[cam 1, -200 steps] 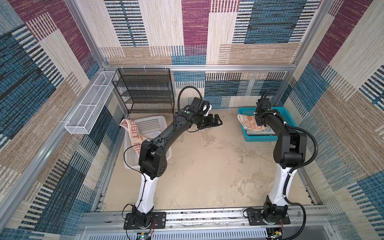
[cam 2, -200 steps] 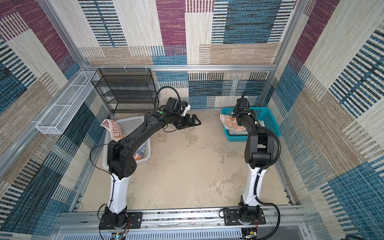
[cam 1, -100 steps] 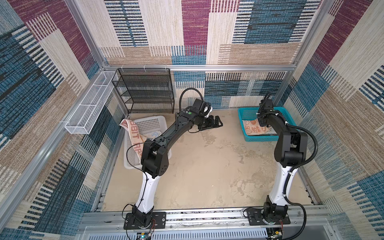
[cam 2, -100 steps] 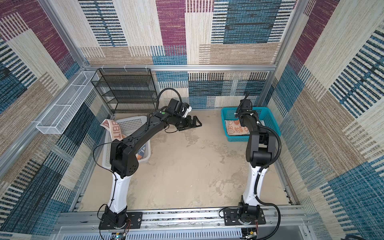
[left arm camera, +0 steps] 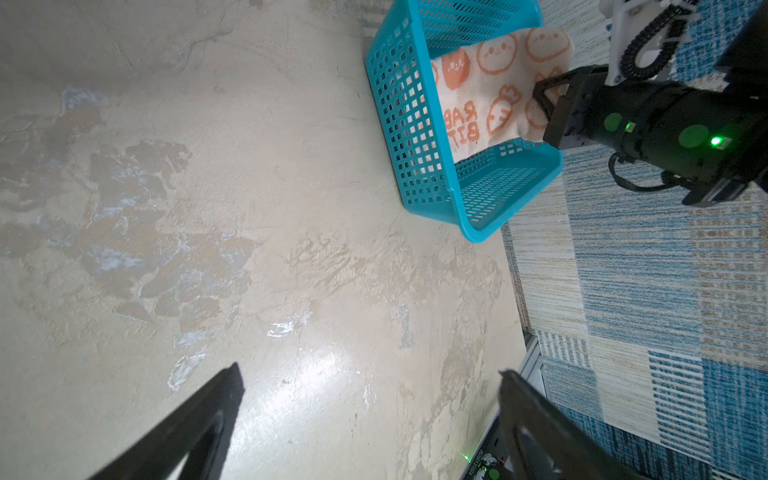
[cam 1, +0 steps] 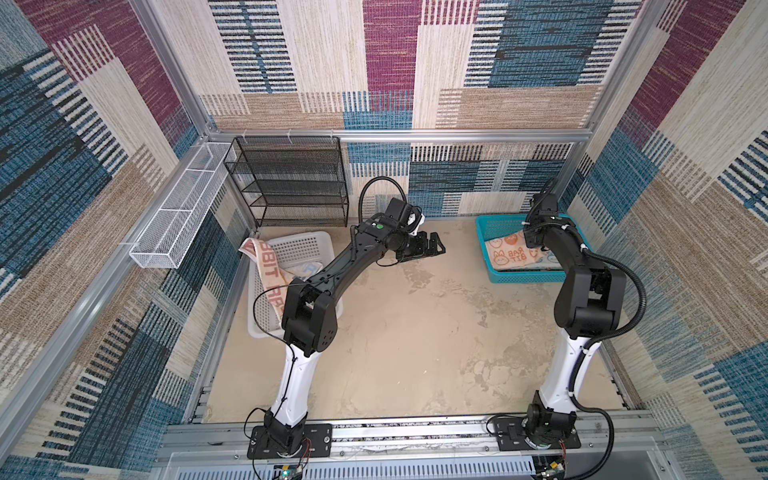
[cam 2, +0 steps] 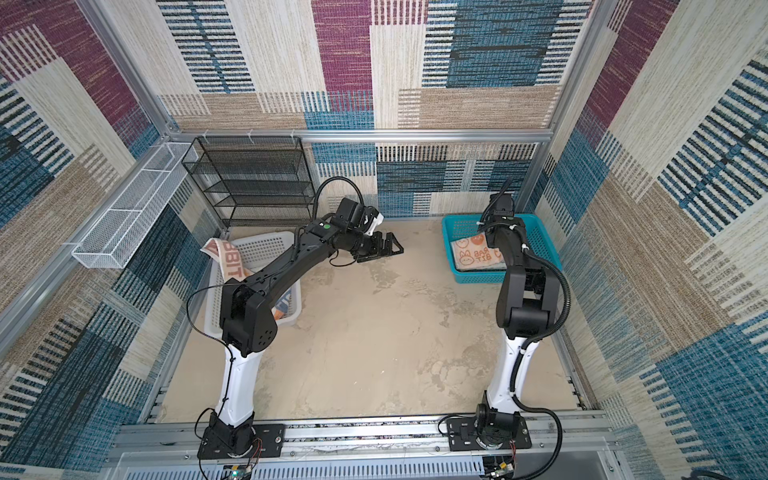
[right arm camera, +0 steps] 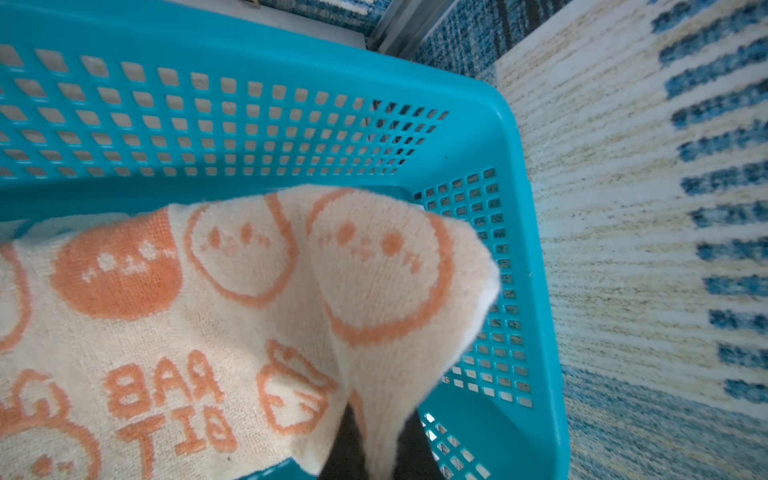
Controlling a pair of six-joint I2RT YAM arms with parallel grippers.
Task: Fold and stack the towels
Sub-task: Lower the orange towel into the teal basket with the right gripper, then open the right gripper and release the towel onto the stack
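The right gripper will go down onto the towel stack in the blue basket and let go of the towel's corner there, since the corner stands raised while the rest lies flat.
An orange-rabbit towel lies in the blue basket at the back right, seen in both top views. My right gripper is shut on one corner of that towel, holding the corner slightly raised above the basket floor. In the left wrist view the same grip shows at the towel's edge. A towel with large "RABBIT" lettering hangs over the rim of the white basket. A third towel with blue print lies inside it, partly hidden by the arm. My left gripper hovers open and empty over the bare table.
A black mesh shelf rack stands against the back wall. A white wire tray is fixed to the left wall. Patterned walls close in the table on three sides, right behind the blue basket.
The right gripper has drawn the corner of the orange-rabbit towel slightly up and to the right in the blue basket, where the towel now lies flatter. The left arm has barely shifted.
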